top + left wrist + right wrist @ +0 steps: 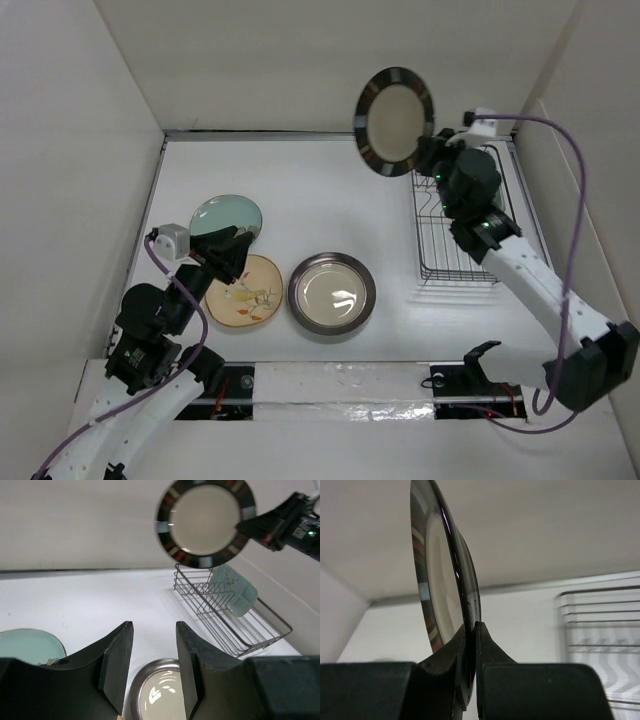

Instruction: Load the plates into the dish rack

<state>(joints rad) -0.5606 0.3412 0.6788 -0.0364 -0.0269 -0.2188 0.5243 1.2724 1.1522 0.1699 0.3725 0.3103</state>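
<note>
The right gripper carries the brown-rimmed cream plate across over the rack next, then down beside the mint-green plate.
My right gripper (pixel 428 152) (pixel 471 625) is shut on the rim of the brown-rimmed cream plate (pixel 393 120) (pixel 205 522) (pixel 440 580). It holds the plate upright in the air, just left of the dish rack (pixel 440 250) (pixel 225 625) (pixel 600 630). The mint-green plate (pixel 234 591) stands in the rack. On the table lie the pale teal plate (pixel 225 213) (pixel 27 642), the tan leaf plate (pixel 245 295) and the silver plate (pixel 332 292) (pixel 160 690). My left gripper (pixel 228 255) (pixel 154 625) is open and empty, above the teal and tan plates.
White walls close in the table at the left, back and right. The rack stands against the right wall, with my right arm across it. A white strip runs along the table's near edge (pixel 340 380).
</note>
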